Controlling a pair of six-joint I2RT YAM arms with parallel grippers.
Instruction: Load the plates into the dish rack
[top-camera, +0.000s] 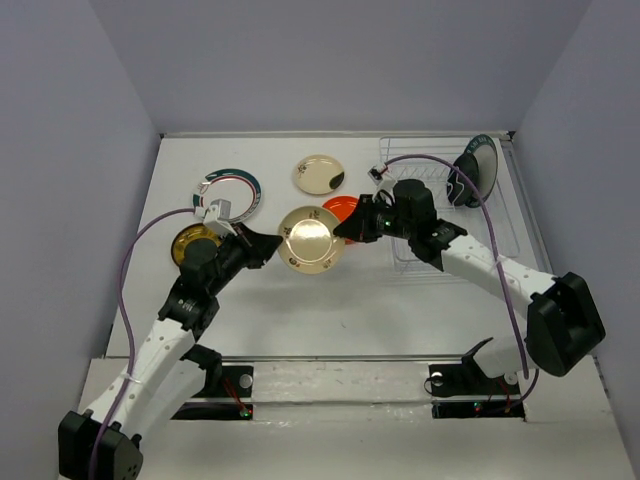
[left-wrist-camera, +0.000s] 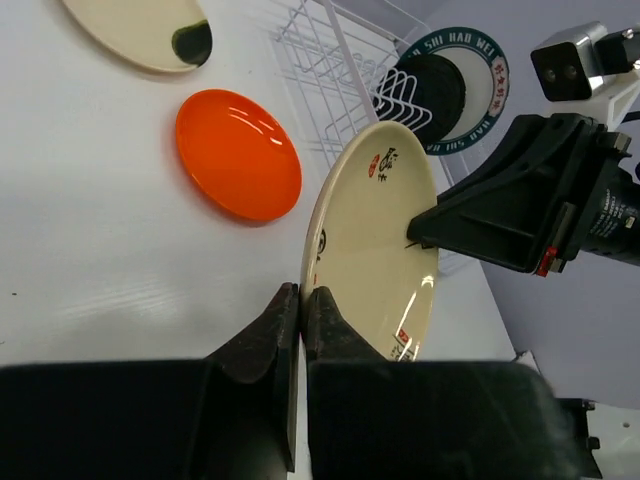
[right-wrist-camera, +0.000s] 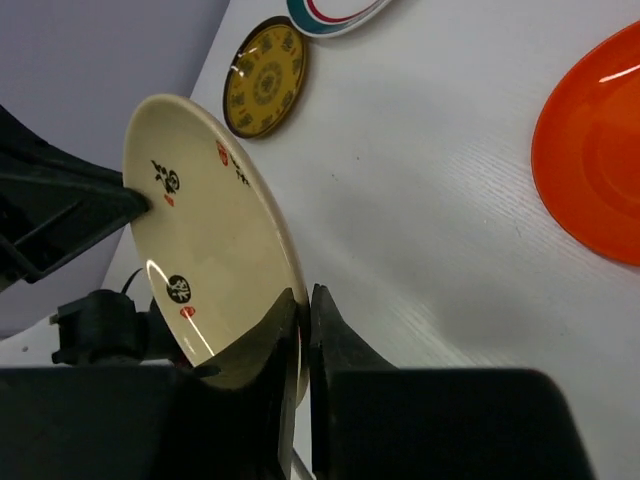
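My right gripper swings outward over the rack (top-camera: 500, 225) next. It then lowers the cream plate into the slot (top-camera: 445, 191) beside the black plate and releases it, since that slot is empty.
A cream plate (top-camera: 310, 240) with small dark marks is held tilted, face up, above the table between both grippers. My left gripper (top-camera: 272, 246) is shut on its left rim, seen in the left wrist view (left-wrist-camera: 300, 300) with the plate (left-wrist-camera: 375, 240). My right gripper (top-camera: 347, 228) is shut on the opposite rim, seen in the right wrist view (right-wrist-camera: 303, 300) with the plate (right-wrist-camera: 205, 230). The white wire dish rack (top-camera: 500, 225) stands at the right. A teal-rimmed plate (top-camera: 478, 165) stands in it with a black plate (left-wrist-camera: 430, 85) in front.
An orange-red plate (top-camera: 340, 207) lies flat just behind the held plate. A second cream plate (top-camera: 320, 175) lies further back. A teal-rimmed plate (top-camera: 232, 193) and a gold patterned plate (top-camera: 188, 243) lie at the left, near my left arm.
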